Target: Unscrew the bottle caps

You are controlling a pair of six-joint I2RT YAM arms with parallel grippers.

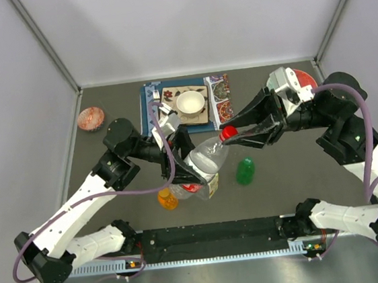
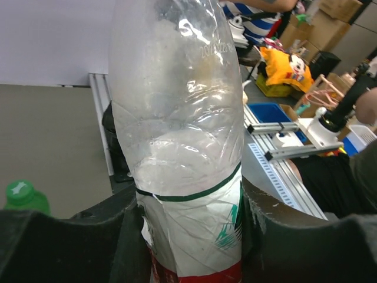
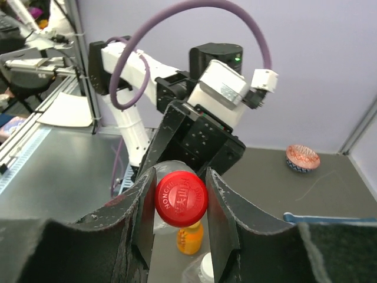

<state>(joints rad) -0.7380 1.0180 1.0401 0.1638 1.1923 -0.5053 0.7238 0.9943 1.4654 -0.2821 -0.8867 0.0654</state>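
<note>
I will next tilt my right gripper downward and lower it away from the held bottle to release the cap over bare tabletop near the green bottle (image 1: pixel 245 171).
A clear bottle (image 1: pixel 208 158) with a white and red label (image 2: pixel 197 236) is held off the table, tilted, neck toward the right. My left gripper (image 1: pixel 193 168) (image 2: pixel 189 221) is shut on its labelled lower body. The bottle's red cap (image 1: pixel 228 133) (image 3: pixel 181 199) sits between the fingers of my right gripper (image 1: pixel 234 135) (image 3: pixel 181 200), which is shut on it from both sides. The green bottle (image 1: pixel 245 171) (image 2: pixel 23 197) with its green cap stands right of the held bottle. The orange bottle (image 1: pixel 166 198) (image 3: pixel 189 237) stands near the front. Another bottle's white cap (image 3: pixel 206 268) shows below the red cap.
A white bowl (image 1: pixel 190 103) rests on a patterned mat (image 1: pixel 154 103) at the back centre. A small patterned dish (image 1: pixel 90 118) lies at the back left and a red plate (image 1: pixel 306 77) at the back right, behind the right arm. Grey walls enclose the table.
</note>
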